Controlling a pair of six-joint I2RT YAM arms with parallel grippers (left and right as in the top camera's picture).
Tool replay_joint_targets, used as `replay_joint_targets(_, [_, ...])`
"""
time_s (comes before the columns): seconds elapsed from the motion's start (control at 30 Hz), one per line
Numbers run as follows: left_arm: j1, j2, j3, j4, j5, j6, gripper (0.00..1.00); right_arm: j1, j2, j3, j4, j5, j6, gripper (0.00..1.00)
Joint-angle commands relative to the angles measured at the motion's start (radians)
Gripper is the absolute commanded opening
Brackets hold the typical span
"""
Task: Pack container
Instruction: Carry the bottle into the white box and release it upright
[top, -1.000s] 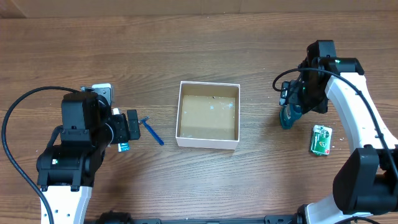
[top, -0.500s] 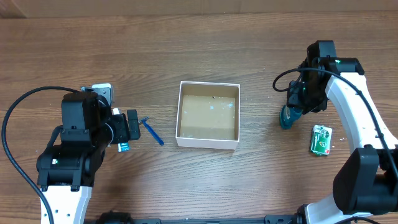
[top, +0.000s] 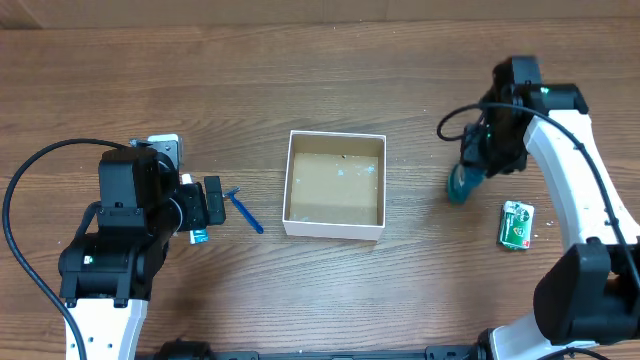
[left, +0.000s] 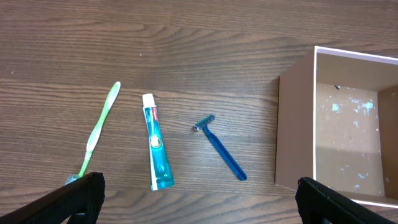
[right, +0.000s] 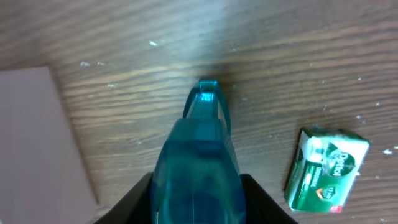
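Note:
My right gripper lifts the bottle (top: 459, 186) over the container's side next and lowers it into the container's far corner on the razor's side (top: 310, 170) to release, as that bottom is empty.
The container (top: 335, 229) is a shallow white-walled box with a brown floor, mid-table and holding nothing; its wall also shows in the left wrist view (left: 295, 130) and the right wrist view (right: 37, 137). My right gripper (top: 478, 160) is shut on a teal bottle (top: 459, 186) to the right of the container. The bottle (right: 198, 162) fills the gap between the right gripper's (right: 198, 199) black fingers. My left gripper (top: 213, 203) hangs wide open, left of the container, holding nothing (left: 202, 205).
A blue razor (left: 221, 152), a toothpaste tube (left: 155, 149) and a green toothbrush (left: 99, 127) lie on the wood under the left gripper. A green soap pack (top: 517, 223) lies right of the bottle (right: 325, 168).
My right gripper has closed onto the teal bottle, and its wrist has risen slightly. The left arm has not moved.

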Motion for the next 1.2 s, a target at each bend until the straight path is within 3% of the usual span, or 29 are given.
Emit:
replay_joint_targets(0.0, [0.0,0.0,0.027,-0.001,0.008,-0.012,1.0,0.097,-0.068,0.238,-0.074,-0.013,0.025,0.04])
replay_joint_targets(0.2, [0.0,0.0,0.027,-0.001,0.008,-0.013,1.0,0.349,-0.074,0.541,-0.217,0.032,0.133,0.04])
replay_joint_targets(0.47, [0.0,0.0,0.027,-0.002,0.009,-0.013,1.0,0.625,0.012,0.551,-0.179,0.085,0.315,0.04])
replay_joint_targets(0.63, [0.0,0.0,0.027,-0.002,0.009,-0.013,1.0,0.671,0.163,0.55,-0.12,0.093,0.41,0.04])
replay_joint_targets(1.07, [0.0,0.0,0.027,-0.001,0.008,-0.013,1.0,0.673,0.423,0.549,0.028,0.091,0.417,0.04])
replay_joint_targets(1.13, [0.0,0.0,0.027,-0.001,0.008,-0.013,1.0,0.673,0.43,0.541,0.035,0.091,0.416,0.09])
replay_joint_targets(1.17, [0.0,0.0,0.027,-0.001,0.009,-0.013,1.0,0.673,0.43,0.537,0.037,0.088,0.416,0.22])
